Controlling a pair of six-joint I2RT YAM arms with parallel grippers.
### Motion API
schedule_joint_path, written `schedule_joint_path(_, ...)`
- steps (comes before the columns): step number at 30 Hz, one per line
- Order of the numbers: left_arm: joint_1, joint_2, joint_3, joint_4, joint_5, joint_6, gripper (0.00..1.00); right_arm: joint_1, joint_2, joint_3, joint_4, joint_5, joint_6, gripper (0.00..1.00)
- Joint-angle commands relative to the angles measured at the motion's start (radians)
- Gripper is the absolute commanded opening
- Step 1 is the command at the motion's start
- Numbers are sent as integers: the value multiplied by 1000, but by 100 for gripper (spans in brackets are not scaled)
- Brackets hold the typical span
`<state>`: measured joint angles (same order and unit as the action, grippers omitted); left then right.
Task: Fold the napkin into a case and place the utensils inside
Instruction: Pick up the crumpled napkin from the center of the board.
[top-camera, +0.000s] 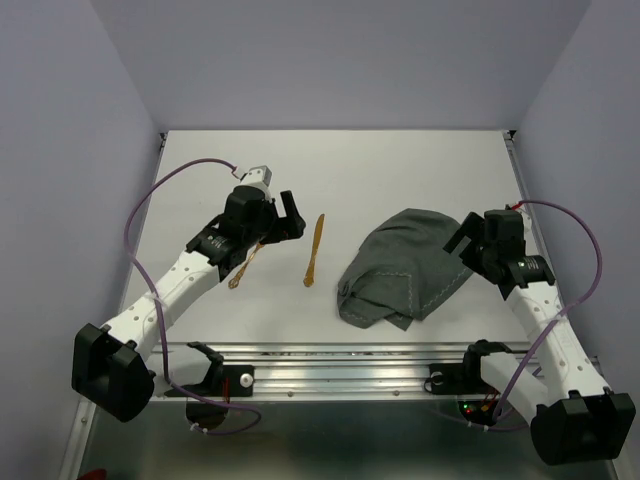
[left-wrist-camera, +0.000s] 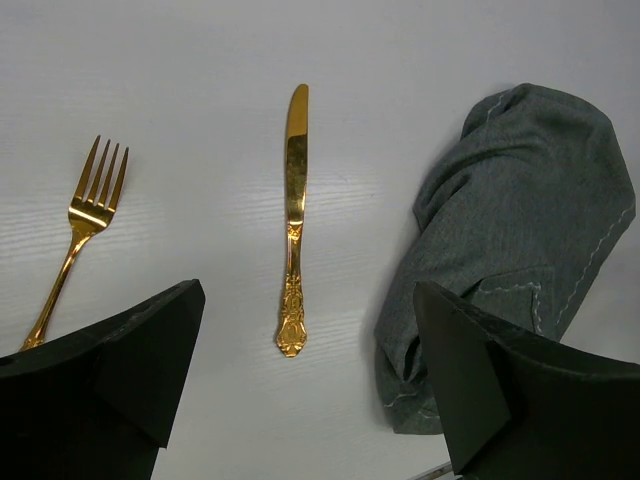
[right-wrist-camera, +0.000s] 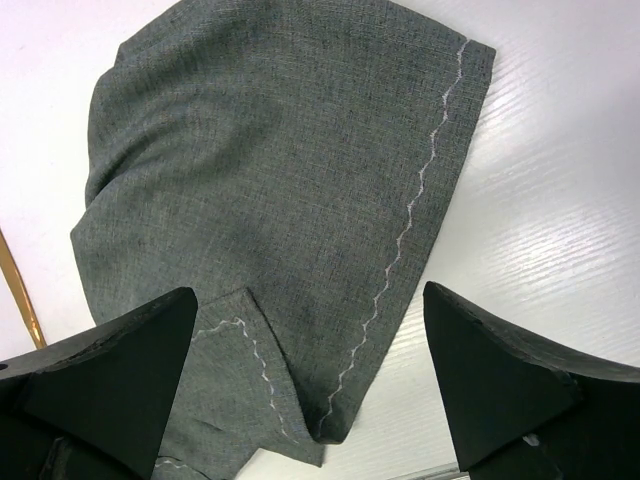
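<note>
I will next move my left gripper past the knife, back and down onto the napkin's bunched corner (top-camera: 346, 287) (left-wrist-camera: 398, 362) by the knife's handle, because the folded cloth there keeps the napkin crumpled.
The dark grey napkin (top-camera: 405, 265) lies crumpled on the white table, right of centre; its pale stitched hem shows in the right wrist view (right-wrist-camera: 300, 230) and it also shows in the left wrist view (left-wrist-camera: 510, 230). A gold knife (top-camera: 314, 249) lies left of it, also in the left wrist view (left-wrist-camera: 293, 220). A gold fork (top-camera: 243, 267) lies partly under my left arm; its tines show in the left wrist view (left-wrist-camera: 85, 225). My left gripper (left-wrist-camera: 310, 370) is open and empty above the table between fork and napkin. My right gripper (right-wrist-camera: 310, 380) is open and empty over the napkin's right side.
A metal rail (top-camera: 350, 355) runs along the table's near edge. Bare white table (top-camera: 340, 170) lies behind the objects. Lilac walls close in the back and sides.
</note>
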<state>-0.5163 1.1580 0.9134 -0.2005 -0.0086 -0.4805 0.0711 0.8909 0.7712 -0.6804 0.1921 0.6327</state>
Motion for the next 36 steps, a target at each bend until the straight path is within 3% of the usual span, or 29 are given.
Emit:
schedule_joint_path(1, -7, 3, 38, 6, -25, -9, 99, -5, 2, 14, 31, 3, -4, 100)
schedule_joint_path(9, -13, 68, 53, -46, 68, 28, 99, -5, -33, 4, 70, -103, -48, 100)
schedule_joint_path(16, -152, 74, -22, -39, 85, -4, 97, -5, -15, -12, 113, -269, -36, 100)
schedule_joint_path(20, -276, 81, -57, -10, 87, -64, 95, -5, -17, -56, 146, -331, -33, 88)
schedule_joint_path(24, -333, 114, -91, 44, 131, -79, 94, -5, -12, -67, 160, -362, -27, 80)
schedule_joint_path(36, -448, 259, -107, 96, 108, -52, 88, 91, 111, -135, 223, -379, -41, 73)
